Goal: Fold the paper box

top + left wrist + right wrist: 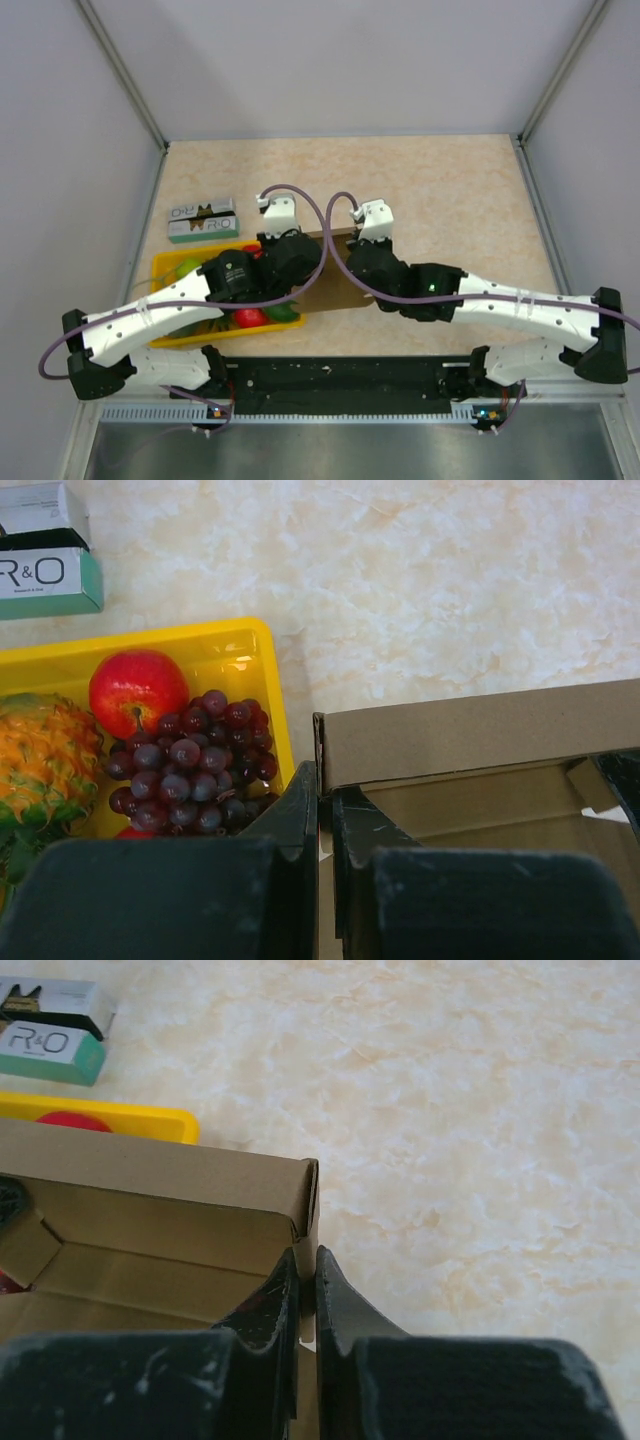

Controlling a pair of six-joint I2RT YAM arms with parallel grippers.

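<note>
My left gripper swings the box (330, 268) toward the bare tabletop, to its right in the top view, and releases it clear of the tray next.
The brown kraft paper box (330, 268) sits between my two arms, partly folded with its walls up. In the left wrist view its far wall (480, 730) stands upright and my left gripper (325, 790) is shut on the box's left side wall. In the right wrist view the box (150, 1175) shows its inner floor and far wall, and my right gripper (307, 1265) is shut on the box's right side wall. Both arms hide most of the box in the top view.
A yellow tray (165, 265) with an apple (138, 685), grapes (190, 765) and other fruit lies just left of the box, touching or nearly touching it. A green-and-white printed carton (203, 220) lies behind the tray. The table's back edge and side walls are farther off.
</note>
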